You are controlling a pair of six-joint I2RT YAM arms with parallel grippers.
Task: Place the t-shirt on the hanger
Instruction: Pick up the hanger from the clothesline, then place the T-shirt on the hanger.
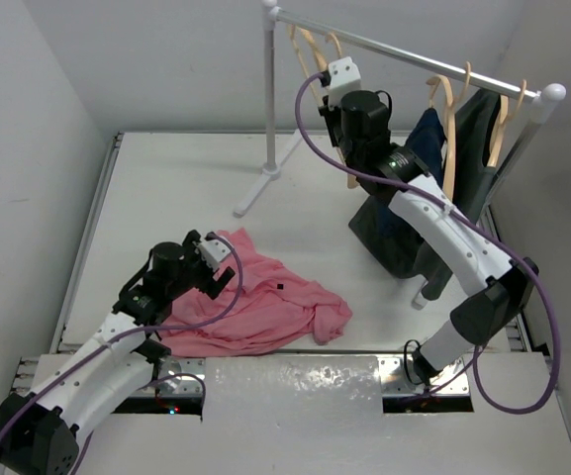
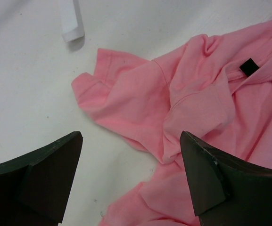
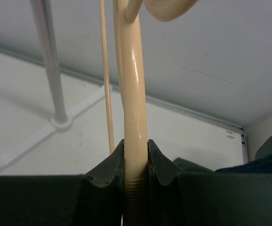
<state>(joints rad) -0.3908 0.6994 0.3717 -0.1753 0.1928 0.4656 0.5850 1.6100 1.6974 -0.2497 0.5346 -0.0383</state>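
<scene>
The t-shirt's fold beside the black tag lies bunched on top, so the robot will lower its left gripper down and to the right in the top view, onto that fold.
The salmon-pink t-shirt [image 1: 265, 309] lies crumpled on the white table, near the left arm. My left gripper [image 1: 218, 269] hovers over its left edge, open and empty. In the left wrist view the t-shirt [image 2: 192, 94] fills the right side, a sleeve pointing left, and the left gripper [image 2: 131, 157] straddles the cloth's edge. My right gripper [image 1: 340, 87] is raised at the rack and shut on one shoulder arm of the pale wooden hanger [image 1: 306, 45]. In the right wrist view the right gripper [image 3: 136, 147] pinches the hanger's tan shoulder [image 3: 135, 94].
A white clothes rack stands at the back, with a pole [image 1: 270, 94], a rail [image 1: 414, 54] and a foot [image 1: 255, 193], which also shows in the left wrist view [image 2: 72, 23]. Two other wooden hangers carry dark navy and black garments [image 1: 468, 139] at the right.
</scene>
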